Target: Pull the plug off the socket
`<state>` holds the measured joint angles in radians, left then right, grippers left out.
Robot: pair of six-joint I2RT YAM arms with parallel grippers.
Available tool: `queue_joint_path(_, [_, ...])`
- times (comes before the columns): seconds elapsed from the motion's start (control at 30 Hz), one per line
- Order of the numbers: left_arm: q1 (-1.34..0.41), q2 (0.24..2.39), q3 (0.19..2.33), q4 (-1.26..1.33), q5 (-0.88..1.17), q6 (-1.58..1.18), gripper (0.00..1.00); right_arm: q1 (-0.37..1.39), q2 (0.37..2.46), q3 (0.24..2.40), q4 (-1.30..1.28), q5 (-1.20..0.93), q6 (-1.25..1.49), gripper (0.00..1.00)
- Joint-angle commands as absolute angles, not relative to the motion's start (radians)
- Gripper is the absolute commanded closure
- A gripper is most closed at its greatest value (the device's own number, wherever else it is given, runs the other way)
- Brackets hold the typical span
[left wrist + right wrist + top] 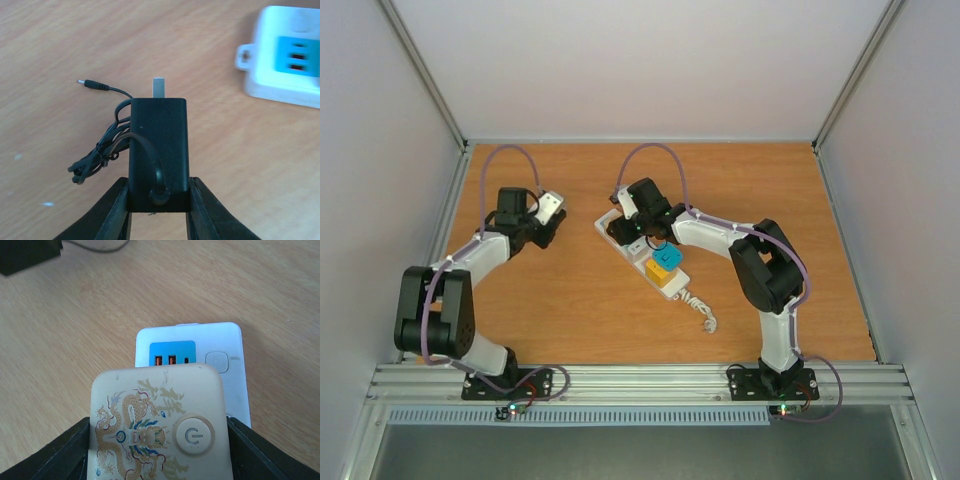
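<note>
My left gripper should carry the bare-pronged adapter over and down to release it, as clear tabletop is below and to the gripper's left in the top view.
The socket, a long white power strip, lies slantwise mid-table with a blue block and a yellow block on it and a short white cord. My left gripper is shut on a black plug adapter, held off the strip to its left, with its metal prong bare and its thin black cable bundled beside it. My right gripper is shut on a cream block with a dragon print and power button, over the strip near its blue USB panel.
The strip's end shows in the left wrist view. The black adapter shows at the right wrist view's top left corner. White walls enclose the wooden table on three sides, with a metal rail along the near edge.
</note>
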<state>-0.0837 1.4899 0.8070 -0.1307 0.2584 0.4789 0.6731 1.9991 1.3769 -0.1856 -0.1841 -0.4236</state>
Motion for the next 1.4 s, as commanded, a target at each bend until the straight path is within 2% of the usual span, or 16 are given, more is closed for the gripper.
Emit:
queue_joint_path(0.0, [-0.029,1.549,0.892,-0.067,0.151,0.481,0.9,0.661,2.014,1.322,-0.328,-0.166,-0.457,0.66])
queue_joint_path(0.23, [0.116,1.715,1.05,-0.056,0.068,0.494,0.9,0.663,2.014,1.32,-0.33,-0.179,-0.462,0.66])
queue_joint_path(0.5, [0.155,1.88,1.125,0.02,-0.031,0.569,0.91,0.663,2.01,1.316,-0.331,-0.184,-0.464,0.66])
queue_joint_path(0.87, [0.155,1.921,1.14,-0.054,0.118,0.51,0.88,0.662,2.008,1.319,-0.336,-0.208,-0.47,0.66])
queue_joint_path(1.13, [0.158,1.93,1.165,-0.132,0.228,0.484,0.76,0.664,2.005,1.321,-0.346,-0.241,-0.478,0.65])
queue_joint_path(1.37, [0.17,1.914,1.184,-0.184,0.281,0.477,0.48,0.667,2.005,1.325,-0.353,-0.261,-0.488,0.65])
